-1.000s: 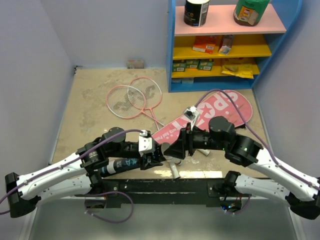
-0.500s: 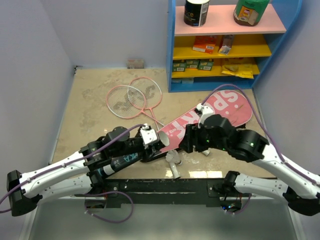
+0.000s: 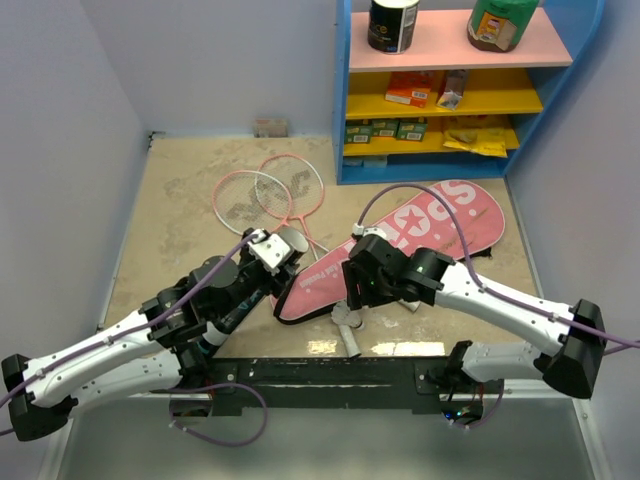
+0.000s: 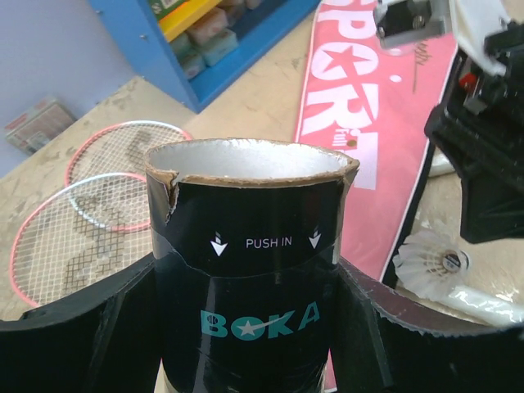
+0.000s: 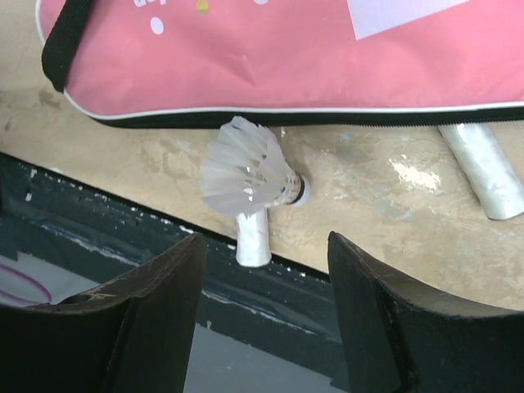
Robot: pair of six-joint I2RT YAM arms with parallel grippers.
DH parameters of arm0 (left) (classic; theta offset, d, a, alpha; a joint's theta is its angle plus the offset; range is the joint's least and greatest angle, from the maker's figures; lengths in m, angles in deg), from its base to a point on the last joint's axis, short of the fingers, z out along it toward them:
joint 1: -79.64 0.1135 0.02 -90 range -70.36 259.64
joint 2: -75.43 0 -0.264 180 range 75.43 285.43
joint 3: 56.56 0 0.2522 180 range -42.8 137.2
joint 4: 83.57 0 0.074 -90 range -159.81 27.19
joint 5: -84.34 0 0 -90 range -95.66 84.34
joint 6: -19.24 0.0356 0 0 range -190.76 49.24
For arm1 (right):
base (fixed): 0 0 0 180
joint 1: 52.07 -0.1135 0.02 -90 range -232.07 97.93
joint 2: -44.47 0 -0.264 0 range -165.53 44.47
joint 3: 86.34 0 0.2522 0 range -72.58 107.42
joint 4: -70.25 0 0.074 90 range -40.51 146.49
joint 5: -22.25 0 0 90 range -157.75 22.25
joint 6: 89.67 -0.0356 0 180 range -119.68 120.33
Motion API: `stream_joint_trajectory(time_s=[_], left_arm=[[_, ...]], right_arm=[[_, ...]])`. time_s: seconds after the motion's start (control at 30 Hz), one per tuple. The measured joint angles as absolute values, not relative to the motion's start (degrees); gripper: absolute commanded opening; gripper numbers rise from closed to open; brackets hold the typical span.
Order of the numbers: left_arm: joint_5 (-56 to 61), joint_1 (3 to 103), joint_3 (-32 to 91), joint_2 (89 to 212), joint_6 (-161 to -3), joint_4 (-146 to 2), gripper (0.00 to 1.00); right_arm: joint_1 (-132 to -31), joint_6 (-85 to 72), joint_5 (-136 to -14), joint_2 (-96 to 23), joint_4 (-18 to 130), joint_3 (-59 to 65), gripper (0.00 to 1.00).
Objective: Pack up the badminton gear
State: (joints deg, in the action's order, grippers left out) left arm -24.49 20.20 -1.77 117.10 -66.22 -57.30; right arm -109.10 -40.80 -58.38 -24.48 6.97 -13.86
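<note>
The shuttlecock lies below my right gripper, within the spread of its open fingers. The gripper comes straight down onto the feathers (image 3: 352, 318) (image 5: 280, 182) beside the shuttlecock's cork next.
My left gripper (image 3: 268, 272) is shut on the long black shuttle tube (image 4: 250, 270), lettered "BOKA" and "PUSH IN". It holds the tube tilted up with its open mouth (image 3: 292, 240) toward the pink "SPORT" bag (image 3: 420, 235). My right gripper (image 3: 350, 302) is open and empty, pointing down just above a white feather shuttlecock (image 5: 246, 176) that lies by the bag's near edge, close to the table front. The shuttlecock also shows in the left wrist view (image 4: 430, 264). Two pink/white rackets (image 3: 265, 195) lie at the back left, their shafts running under the bag.
A blue shelf unit (image 3: 445, 90) with jars and boxes stands at the back right. White racket grips (image 5: 483, 168) stick out from under the bag near the shuttlecock. The black base rail (image 3: 330, 375) runs along the table's near edge. Walls close both sides.
My right gripper has moved down to hover over the shuttlecock. My left arm has drawn the tube back left and tilted its mouth upward.
</note>
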Motion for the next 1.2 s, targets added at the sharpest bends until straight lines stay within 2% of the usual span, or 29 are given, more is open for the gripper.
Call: stream_joint_trajectory(time_s=[0.43,0.8,0.97,1.0,1.1,1.13,1.2], left_arm=[[-26.91,20.2,-1.0,116.27,-68.58,-57.36,0.0],[-27.2,20.2,-1.0,115.42,-68.67,-57.19,0.0],[-27.22,20.2,-1.0,115.42,-68.67,-57.19,0.0],[-27.22,20.2,-1.0,115.44,-68.67,-57.19,0.0],[-27.26,20.2,-1.0,115.53,-68.67,-57.19,0.0],[-27.28,20.2,-1.0,115.59,-68.67,-57.19,0.0],[-27.37,20.2,-1.0,115.72,-68.67,-57.25,0.0]], right_arm=[[-109.1,-40.95,-56.96,-37.01,12.41,-13.31,0.6],[-109.1,-38.39,-56.68,-40.5,12.41,-13.03,0.53],[-109.1,-37.52,-56.68,-42.58,12.94,-13.03,0.34],[-109.1,-37.35,-56.65,-42.97,13.0,-13.03,0.24],[-109.1,-36.91,-56.48,-43.72,13.22,-13.03,0.12],[-109.1,-36.91,-56.46,-43.8,13.26,-13.03,0.04],[-109.1,-36.6,-56.24,-43.78,13.24,-13.03,0.0]])
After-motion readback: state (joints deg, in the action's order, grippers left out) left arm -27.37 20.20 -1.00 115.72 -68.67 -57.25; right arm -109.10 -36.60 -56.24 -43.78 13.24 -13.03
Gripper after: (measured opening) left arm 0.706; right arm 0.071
